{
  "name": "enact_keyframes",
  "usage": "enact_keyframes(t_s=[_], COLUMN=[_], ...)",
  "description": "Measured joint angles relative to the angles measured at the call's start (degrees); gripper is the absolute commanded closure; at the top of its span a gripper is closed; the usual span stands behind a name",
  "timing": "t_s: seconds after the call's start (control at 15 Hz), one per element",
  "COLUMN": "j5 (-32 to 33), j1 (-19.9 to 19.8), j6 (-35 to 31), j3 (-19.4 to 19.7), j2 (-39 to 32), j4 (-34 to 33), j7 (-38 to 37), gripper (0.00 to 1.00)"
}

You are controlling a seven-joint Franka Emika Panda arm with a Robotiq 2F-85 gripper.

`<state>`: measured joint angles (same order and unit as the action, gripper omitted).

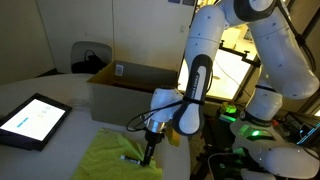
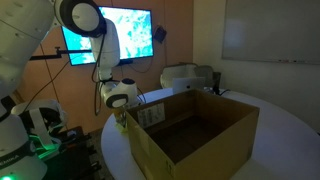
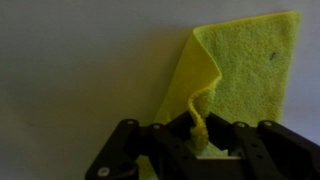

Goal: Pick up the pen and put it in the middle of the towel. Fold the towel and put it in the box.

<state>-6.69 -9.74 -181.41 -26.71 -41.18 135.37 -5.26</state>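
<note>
My gripper will move away from the cardboard box [image 1: 125, 92], over the opposite side of the towel, and let go of the pinched corner, since the pen still lies uncovered.
The yellow-green towel [image 1: 108, 158] lies on the table in front of the brown cardboard box [image 1: 125, 92], which stands open in an exterior view [image 2: 205, 140]. My gripper [image 1: 149, 152] is down at the towel's near edge. In the wrist view my gripper [image 3: 198, 138] is shut on a pinched strip of the towel [image 3: 245, 70], and that edge is pulled up and curled over the rest of the cloth. A small dark stick, which looks like the pen [image 1: 130, 159], lies on the towel beside the fingertips. The pen does not show in the wrist view.
A black-framed tablet [image 1: 32, 120] lies on the round table [image 1: 60, 90], away from the towel. A lit monitor [image 2: 118, 35] and a chair [image 1: 88, 58] stand behind. The robot's base with green lights [image 1: 265, 130] stands beside the table.
</note>
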Motion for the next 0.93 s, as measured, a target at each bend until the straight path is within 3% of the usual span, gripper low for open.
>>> enact_keyframes(t_s=[0.27,0.47,0.67,0.93], j5=[1.6,1.9,2.2,2.6], j1=[-4.5,-4.9,-2.8,3.6], j6=[1.3,3.8,7.0,13.4], j3=[-7.6,-12.4,-14.8,-12.6], j2=[-1.7,-5.6,-8.8,-10.5], j4=[-2.1,-5.5,-8.7,-11.6], j7=[3.4,5.9,8.6,11.0], gripper=[0.96,0.96,0.96,0.96])
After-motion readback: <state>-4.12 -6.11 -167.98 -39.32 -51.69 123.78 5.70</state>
